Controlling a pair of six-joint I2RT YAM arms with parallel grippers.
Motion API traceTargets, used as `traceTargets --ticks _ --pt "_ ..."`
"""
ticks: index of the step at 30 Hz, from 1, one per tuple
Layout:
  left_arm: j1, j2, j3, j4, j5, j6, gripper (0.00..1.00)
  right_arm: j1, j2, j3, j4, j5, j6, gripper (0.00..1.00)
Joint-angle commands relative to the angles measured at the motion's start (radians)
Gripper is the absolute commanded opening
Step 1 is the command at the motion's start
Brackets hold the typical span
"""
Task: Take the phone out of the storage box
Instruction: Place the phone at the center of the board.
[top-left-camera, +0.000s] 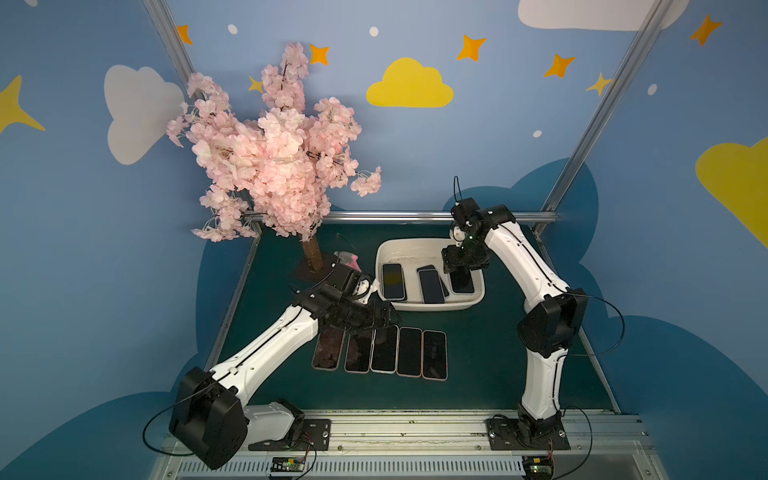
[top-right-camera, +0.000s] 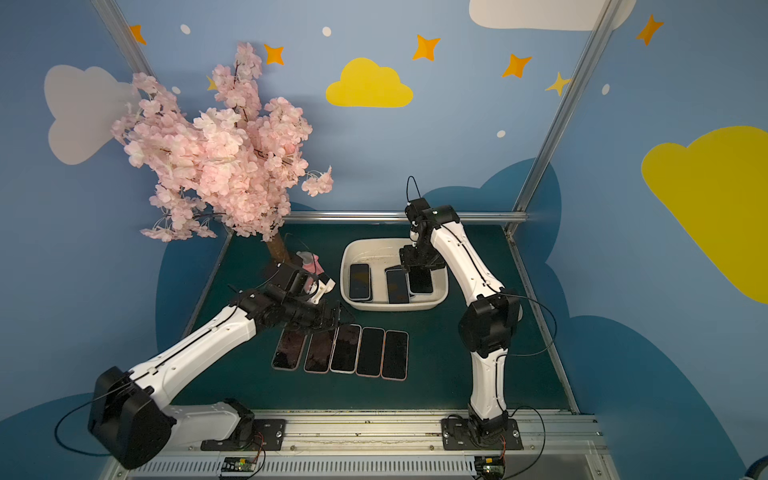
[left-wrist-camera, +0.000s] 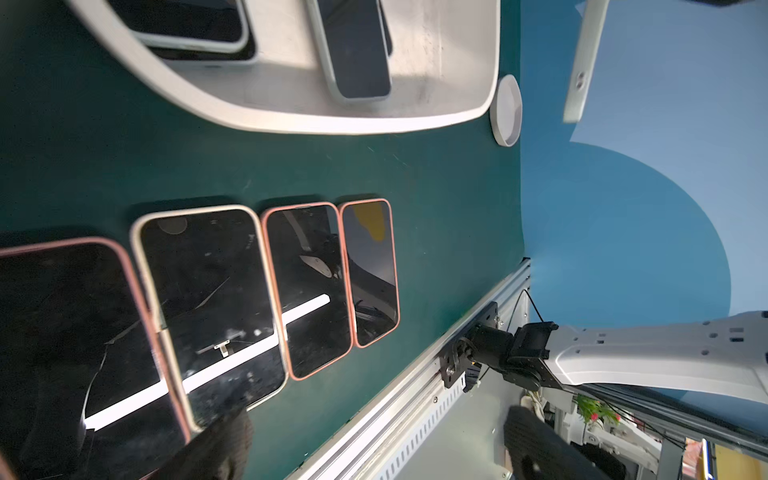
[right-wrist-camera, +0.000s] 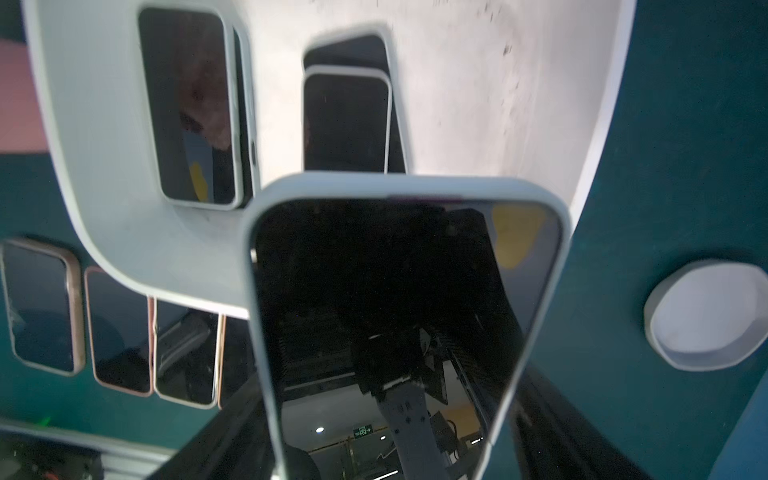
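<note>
The phone goes back and down with my right gripper next, for release on the bare tabletop beside the row of phones, which lies below and back of the gripper.
The cream-white storage box (top-left-camera: 432, 308) (top-right-camera: 395, 306) stands at the back middle of the green table. My right gripper (top-left-camera: 459, 272) (top-right-camera: 419, 271) (right-wrist-camera: 395, 436) is shut on the end of a pale-cased phone (top-left-camera: 462, 281) (top-right-camera: 421, 281) (right-wrist-camera: 407, 270), held screen up over the box's right side. Two more phones (top-left-camera: 393, 281) (top-left-camera: 430, 286) lie in the box, each seemingly on top of another. My left gripper (top-left-camera: 382, 320) (top-right-camera: 337, 318) (left-wrist-camera: 378, 449) hangs open over the far ends of a row of phones (top-left-camera: 382, 351) (left-wrist-camera: 208, 299) on the table, holding nothing.
A pink blossom tree (top-left-camera: 274, 153) stands at the back left, with a pink spray bottle (top-left-camera: 351, 259) behind my left wrist. A small white round dish (left-wrist-camera: 507, 110) (right-wrist-camera: 706, 316) sits on the table right of the box. A metal rail (top-left-camera: 407, 428) runs along the front edge.
</note>
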Motion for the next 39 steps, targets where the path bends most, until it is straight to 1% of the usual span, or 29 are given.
traceTargets --ticks 1,4,9,14,17,20,24,29,39 --pt "-0.04 0.062 0.043 0.106 0.031 -0.031 0.99 0.013 -0.154 -0.193 -0.006 -0.06 0.038 0.68" --pt "-0.067 0.122 0.069 0.154 0.052 -0.057 0.99 0.028 -0.278 -0.375 0.025 -0.078 0.086 0.67" --pt "-0.09 0.187 0.155 0.121 0.05 -0.041 0.99 0.078 -0.435 -0.639 0.082 -0.067 0.16 0.68" --pt "-0.096 0.187 0.159 0.104 0.033 -0.048 0.99 0.122 -0.541 -0.864 0.172 -0.011 0.256 0.68" --pt "-0.096 0.165 0.132 0.102 0.019 -0.061 0.99 0.143 -0.572 -0.951 0.24 0.015 0.302 0.68" --pt "-0.098 0.136 0.101 0.097 0.003 -0.074 0.99 0.156 -0.564 -0.996 0.305 0.037 0.331 0.67" --pt "-0.098 0.109 0.087 0.062 -0.021 -0.074 0.99 0.169 -0.514 -1.014 0.373 0.055 0.346 0.67" --pt "-0.098 0.069 0.071 0.023 -0.054 -0.075 0.99 0.18 -0.435 -1.029 0.457 0.051 0.35 0.68" --pt "-0.096 -0.013 0.032 -0.037 -0.102 -0.083 0.99 0.183 -0.297 -1.02 0.546 0.02 0.35 0.7"
